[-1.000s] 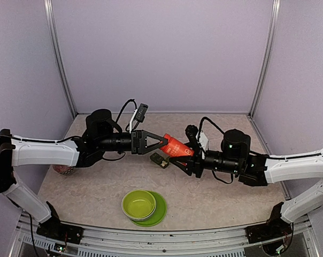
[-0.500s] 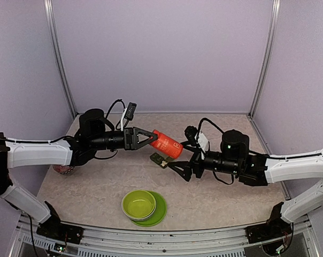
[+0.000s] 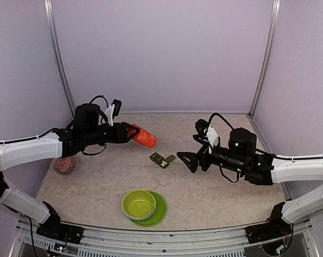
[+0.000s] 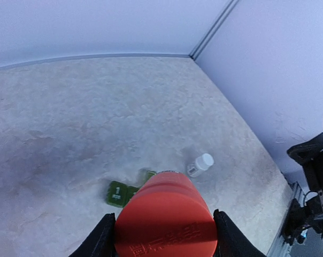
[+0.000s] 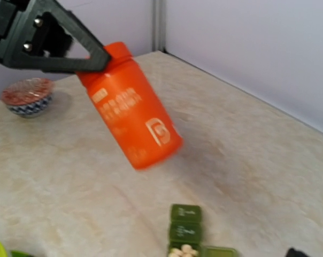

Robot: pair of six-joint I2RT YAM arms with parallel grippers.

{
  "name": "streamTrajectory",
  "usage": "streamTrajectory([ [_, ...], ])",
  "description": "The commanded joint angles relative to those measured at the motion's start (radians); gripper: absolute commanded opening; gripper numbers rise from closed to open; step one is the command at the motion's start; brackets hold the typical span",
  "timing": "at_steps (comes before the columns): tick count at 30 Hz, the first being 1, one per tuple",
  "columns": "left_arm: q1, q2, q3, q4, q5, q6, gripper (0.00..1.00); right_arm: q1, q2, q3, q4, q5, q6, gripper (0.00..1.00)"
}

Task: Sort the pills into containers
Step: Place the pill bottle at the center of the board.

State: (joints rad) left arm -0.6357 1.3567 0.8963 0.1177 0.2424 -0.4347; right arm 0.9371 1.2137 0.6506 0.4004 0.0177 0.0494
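The left gripper carries the orange-red bottle away from the containers next, then tilts it upright and lowers it onto the empty table (image 3: 114, 154).
My left gripper (image 3: 130, 133) is shut on the orange-red bottle (image 3: 144, 137) and holds it tilted in the air at the back left. In the left wrist view the bottle (image 4: 166, 219) fills the space between the black fingers (image 4: 101, 235). The dark green containers (image 3: 160, 159) lie mid-table, below and right of the bottle. In the right wrist view the containers (image 5: 185, 229) have the near compartment open, with pale pills (image 5: 182, 250) inside. My right gripper (image 3: 185, 159) is open and empty, just right of the containers.
A lime-green bowl (image 3: 139, 204) sits on a plate (image 3: 160, 210) near the front edge. A small patterned bowl (image 3: 64, 165) stands at the left under my left arm. A small white bottle (image 4: 200, 164) lies beyond the containers.
My right gripper opened, let go of the orange-red bottle and drew back to the right. My left arm carried the bottle away to the left and back.
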Motion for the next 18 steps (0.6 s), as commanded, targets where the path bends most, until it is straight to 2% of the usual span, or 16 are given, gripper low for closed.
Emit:
streamTrajectory([
  [1, 0.028, 0.004, 0.056, -0.118, -0.174, 0.097, 0.40, -0.018, -0.009, -0.023, -0.005, 0.068, 0.018, 1.00],
  [8, 0.086, 0.032, 0.052, -0.156, -0.232, 0.130, 0.40, -0.024, 0.028, -0.016, -0.014, 0.085, 0.025, 1.00],
  [18, 0.126, 0.116, 0.124, -0.243, -0.378, 0.184, 0.40, -0.028, 0.069, 0.001, -0.014, 0.083, 0.029, 1.00],
])
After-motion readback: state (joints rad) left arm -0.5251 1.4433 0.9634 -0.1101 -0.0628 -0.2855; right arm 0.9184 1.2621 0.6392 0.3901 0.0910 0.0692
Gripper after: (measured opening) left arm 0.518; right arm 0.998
